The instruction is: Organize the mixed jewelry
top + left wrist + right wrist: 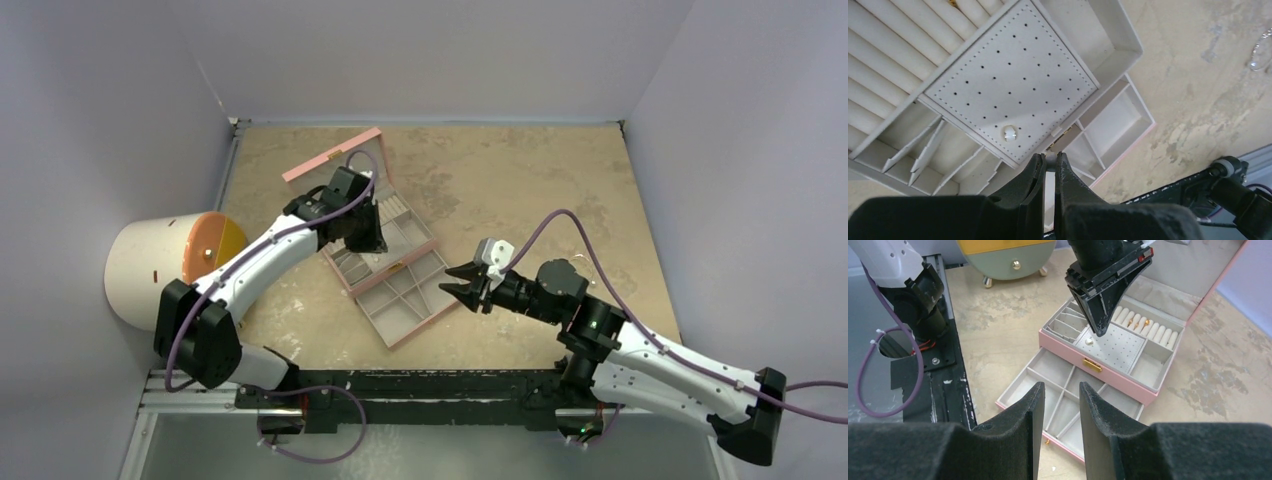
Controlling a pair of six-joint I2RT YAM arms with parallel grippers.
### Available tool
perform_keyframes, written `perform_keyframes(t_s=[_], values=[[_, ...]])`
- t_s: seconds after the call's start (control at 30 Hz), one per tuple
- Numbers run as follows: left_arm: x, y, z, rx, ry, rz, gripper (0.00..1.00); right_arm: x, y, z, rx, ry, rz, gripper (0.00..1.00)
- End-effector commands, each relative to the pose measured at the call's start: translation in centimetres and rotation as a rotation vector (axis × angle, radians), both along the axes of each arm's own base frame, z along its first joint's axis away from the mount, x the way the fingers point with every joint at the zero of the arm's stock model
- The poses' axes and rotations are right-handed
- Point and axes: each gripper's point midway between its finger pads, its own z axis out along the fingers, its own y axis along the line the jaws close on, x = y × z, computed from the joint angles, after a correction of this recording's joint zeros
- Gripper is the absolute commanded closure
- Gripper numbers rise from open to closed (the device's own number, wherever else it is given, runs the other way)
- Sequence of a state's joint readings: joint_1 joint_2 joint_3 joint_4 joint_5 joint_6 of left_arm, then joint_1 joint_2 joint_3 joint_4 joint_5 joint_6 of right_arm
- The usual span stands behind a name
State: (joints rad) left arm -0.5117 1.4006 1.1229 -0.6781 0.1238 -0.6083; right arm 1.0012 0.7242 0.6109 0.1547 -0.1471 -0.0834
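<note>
I should bring my left gripper down next and move it outward onto the panel's middle (1012, 84) to let go of the bead. The holes beyond the pale stud (1009, 133) are free.
The pink compartmented box (352, 277) stands open on the table with its drawer (405, 300) pulled out. My left gripper (1050, 158) hovers over the box's top tray (365, 240). It is shut on a tiny pale round bead (1051, 162) held at its tips. A similar pale stud (1009, 133) sits on the perforated panel (1013, 75). Small gold-coloured pieces (1138, 322) lie in the ring rolls. My right gripper (1060, 390) is open and empty, just off the drawer's right side (462, 280).
A round white container with a yellow front (165, 262) stands at the left wall. The box's lid (330, 155) leans open at the back. A small clear piece (1260, 50) lies on the table beside the box. A white speck (1053, 468) lies near the drawer.
</note>
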Motion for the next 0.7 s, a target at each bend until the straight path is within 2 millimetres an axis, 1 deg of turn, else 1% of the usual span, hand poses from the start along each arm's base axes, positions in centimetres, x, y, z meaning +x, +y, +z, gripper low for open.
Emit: perform_keyframes(t_s=[0.0, 0.3, 0.37, 0.67], values=[[2.0, 0.8, 0.8, 0.086, -0.038, 0.006, 1.0, 0.3, -0.4, 0.7, 0.046, 0.017, -0.037, 0.65], [2.8, 0.6, -1.2, 0.139, 0.007, -0.022, 1.0, 0.3, -0.7, 0.2, 0.035, 0.025, -0.047, 0.65], [3.0, 0.8, -1.6, 0.16, 0.015, -0.021, 1.0, 0.2, -0.7, 0.2, 0.036, 0.025, -0.046, 0.65], [4.1, 0.6, -2.2, 0.185, 0.011, -0.019, 1.0, 0.3, -0.6, -0.2, 0.03, 0.03, -0.046, 0.65]])
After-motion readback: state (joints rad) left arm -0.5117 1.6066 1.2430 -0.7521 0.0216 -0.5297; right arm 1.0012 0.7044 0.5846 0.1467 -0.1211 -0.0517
